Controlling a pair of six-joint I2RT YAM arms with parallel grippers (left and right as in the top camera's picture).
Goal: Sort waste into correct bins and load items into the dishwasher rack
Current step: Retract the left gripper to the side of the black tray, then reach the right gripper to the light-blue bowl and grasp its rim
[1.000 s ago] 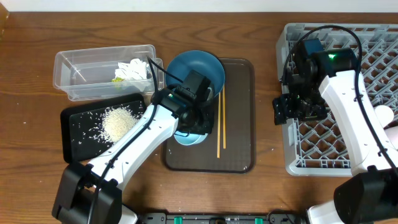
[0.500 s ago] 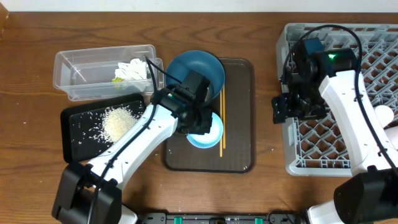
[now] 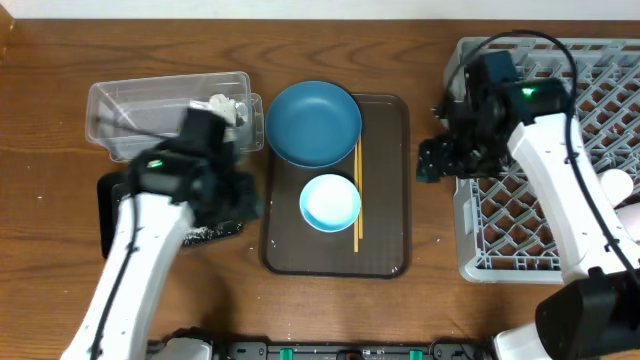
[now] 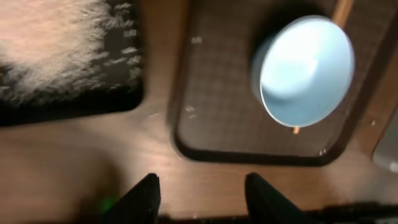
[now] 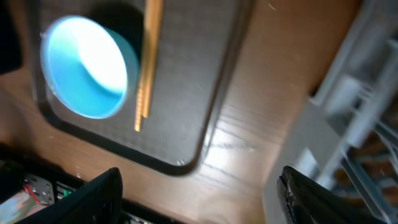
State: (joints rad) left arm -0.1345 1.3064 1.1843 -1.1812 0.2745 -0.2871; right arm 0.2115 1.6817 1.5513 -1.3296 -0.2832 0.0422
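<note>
The right gripper moves away from the grey rack next, then down to the light-blue bowl's rim beside the chopsticks, as that rim faces it uncovered.
The small light-blue bowl [image 3: 330,203] stands upright on the brown tray [image 3: 385,240], below the large dark-blue bowl [image 3: 313,123]. The chopsticks [image 3: 357,195] lie right of both bowls. My left gripper [image 3: 245,200] is open and empty, between the black tray [image 3: 108,200] and the brown tray. In the left wrist view its jaws [image 4: 202,186] hang over bare wood, with rice [image 4: 56,50] and the bowl [image 4: 308,71] ahead. My right gripper [image 3: 440,160] is open and empty beside the grey rack [image 3: 560,240]. The right wrist view shows its jaws [image 5: 202,193], the bowl [image 5: 84,65] and the chopsticks [image 5: 146,62].
The clear tub [image 3: 150,110] at the back left holds white napkins [image 3: 225,103]; my left arm hides the wrapper. A white cup [image 3: 620,185] sits in the rack at the right edge. The rack wall [image 5: 354,93] is close to the right gripper.
The left gripper let go of the light-blue bowl, which now sits on the brown tray, and swung left toward the black tray. The right gripper shifted a little left and up.
</note>
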